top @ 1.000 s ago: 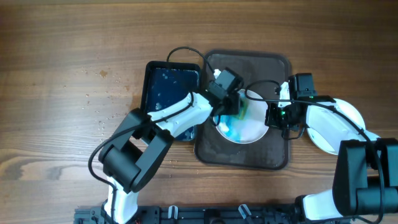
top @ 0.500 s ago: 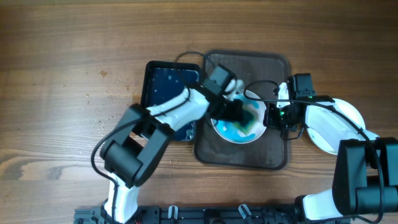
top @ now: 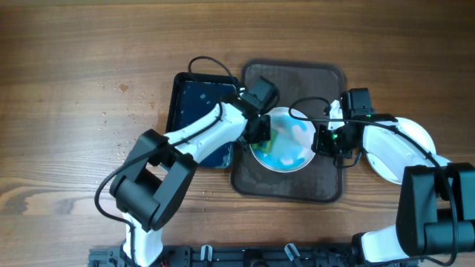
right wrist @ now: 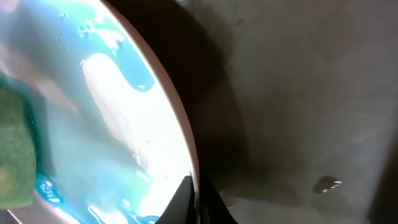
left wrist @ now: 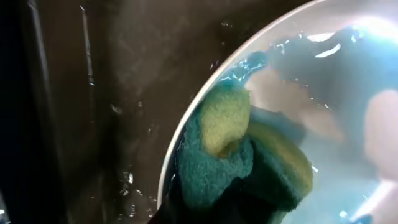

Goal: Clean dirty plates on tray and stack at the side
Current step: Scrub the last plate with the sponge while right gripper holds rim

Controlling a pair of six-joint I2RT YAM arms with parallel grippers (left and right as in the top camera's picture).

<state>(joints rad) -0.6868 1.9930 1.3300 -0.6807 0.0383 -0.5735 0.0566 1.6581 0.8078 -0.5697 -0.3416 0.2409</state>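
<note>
The sponge goes up and to the left in the overhead view next, over the rim of the black tub (top: 196, 113), and my left gripper releases the sponge inside.
A white plate (top: 289, 141) smeared with blue liquid sits on the dark brown tray (top: 293, 185). My left gripper (top: 261, 132) is shut on a green and yellow sponge (left wrist: 249, 152) and presses it on the plate's left part (left wrist: 323, 99). My right gripper (top: 325, 139) is shut on the plate's right rim (right wrist: 186, 155). The sponge also shows at the left edge of the right wrist view (right wrist: 13, 149). A clean white plate (top: 397, 152) lies on the table at the right, under my right arm.
A black-rimmed tray with a blue bottom, wet with drops (top: 202, 111), stands directly left of the brown tray. The wooden table (top: 74, 89) spreads around both. Cables run over the tray's back part.
My left gripper has swept the sponge from the plate's middle and right back to its left edge. The right gripper and the plate have stayed in place.
</note>
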